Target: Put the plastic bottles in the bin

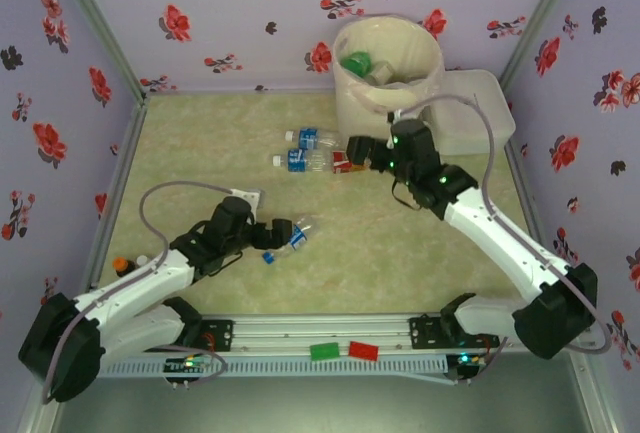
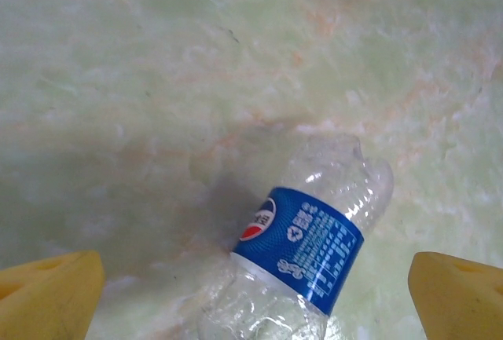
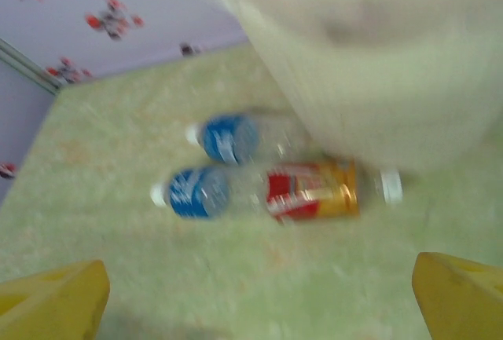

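The clear bottle (image 1: pixel 298 238) (image 2: pixel 306 254) lies below my left gripper, and the open fingers are still well above it. I need to lower my left gripper onto the bottle's blue label and close it there.
A clear plastic bottle (image 2: pixel 306 254) with a blue label lies on the table between the wide-apart yellow fingers (image 2: pixel 47 293) of my left gripper (image 2: pixel 251 305), which is open and not touching it. From above, that bottle (image 1: pixel 298 238) lies at the left gripper (image 1: pixel 283 233). Two blue-labelled bottles (image 1: pixel 312 138) (image 1: pixel 300 160) and a red-labelled one (image 1: pixel 345 161) lie beside the bin (image 1: pixel 388 93). My right gripper (image 1: pixel 358 150) hovers open over them, near the bin wall (image 3: pixel 377 57). In the blurred right wrist view it (image 3: pixel 259 301) holds nothing, and the red-and-gold bottle (image 3: pixel 314 189) lies ahead of it. A green bottle (image 1: pixel 355 63) rests inside the bin.
A flat white lidded box (image 1: pixel 480 113) stands right of the bin. Flowered walls close off the table on three sides. A small orange-capped item (image 1: pixel 122 265) sits by the left wall near the left arm. Green (image 1: pixel 324 351) and red (image 1: pixel 363 350) tags lie on the front rail.
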